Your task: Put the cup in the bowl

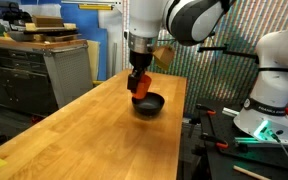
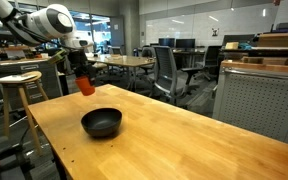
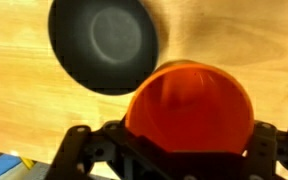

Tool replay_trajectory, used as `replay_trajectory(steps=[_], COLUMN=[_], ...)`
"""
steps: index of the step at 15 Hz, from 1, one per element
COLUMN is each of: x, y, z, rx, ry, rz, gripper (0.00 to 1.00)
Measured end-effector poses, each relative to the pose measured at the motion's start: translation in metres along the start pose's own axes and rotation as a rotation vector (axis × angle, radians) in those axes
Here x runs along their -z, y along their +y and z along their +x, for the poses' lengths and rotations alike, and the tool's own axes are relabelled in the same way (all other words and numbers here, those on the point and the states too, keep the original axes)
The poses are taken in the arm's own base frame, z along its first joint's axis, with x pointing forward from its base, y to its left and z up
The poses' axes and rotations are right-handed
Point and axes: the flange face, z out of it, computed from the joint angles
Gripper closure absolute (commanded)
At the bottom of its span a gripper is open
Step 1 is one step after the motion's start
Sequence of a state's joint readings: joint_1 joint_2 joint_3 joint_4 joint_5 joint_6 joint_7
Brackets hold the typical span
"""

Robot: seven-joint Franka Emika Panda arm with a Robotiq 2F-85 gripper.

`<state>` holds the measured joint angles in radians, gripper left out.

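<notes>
My gripper should move over the bowl's empty middle [image 2: 102,117] [image 3: 113,37] next and go down to release the cup, because the bowl is below my gripper and to its left in the wrist view.
My gripper [image 1: 139,86] is shut on the orange-red cup [image 1: 141,89] and holds it in the air above the wooden table. The cup also shows in an exterior view [image 2: 85,86] and fills the lower right of the wrist view [image 3: 189,105], between the black fingers [image 3: 174,140]. The black glossy bowl [image 1: 149,104] stands on the table just below and beside the cup. In an exterior view the bowl [image 2: 101,123] sits in front of and below the held cup. In the wrist view the bowl [image 3: 102,45] lies at the upper left, empty.
The long wooden table [image 1: 94,140] has edges on both sides. A grey cabinet [image 1: 69,70] stands beside it. A wooden stool [image 2: 19,90], office chairs [image 2: 169,70] and my own base [image 1: 269,100] stand around the table.
</notes>
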<state>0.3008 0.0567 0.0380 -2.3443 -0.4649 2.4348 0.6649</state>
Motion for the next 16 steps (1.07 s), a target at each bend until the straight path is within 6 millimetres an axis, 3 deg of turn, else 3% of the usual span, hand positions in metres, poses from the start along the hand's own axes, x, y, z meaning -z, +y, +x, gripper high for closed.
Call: replay_trajectory(steps=[3,7,11,16], x=[0.006,-0.029,-0.086,-0.139], y=[0.050,0.095,0.104,0.090], z=[0.008,0.004,-0.012,-0.025], rx=[-0.120,-0.224,-0.277,-0.304], ry=[0.054,-0.016,-0.156,-0.293], rz=[-0.069,-0.120,-0.118,-0.054], gripper=[0.46,0.46,0.46,0.46])
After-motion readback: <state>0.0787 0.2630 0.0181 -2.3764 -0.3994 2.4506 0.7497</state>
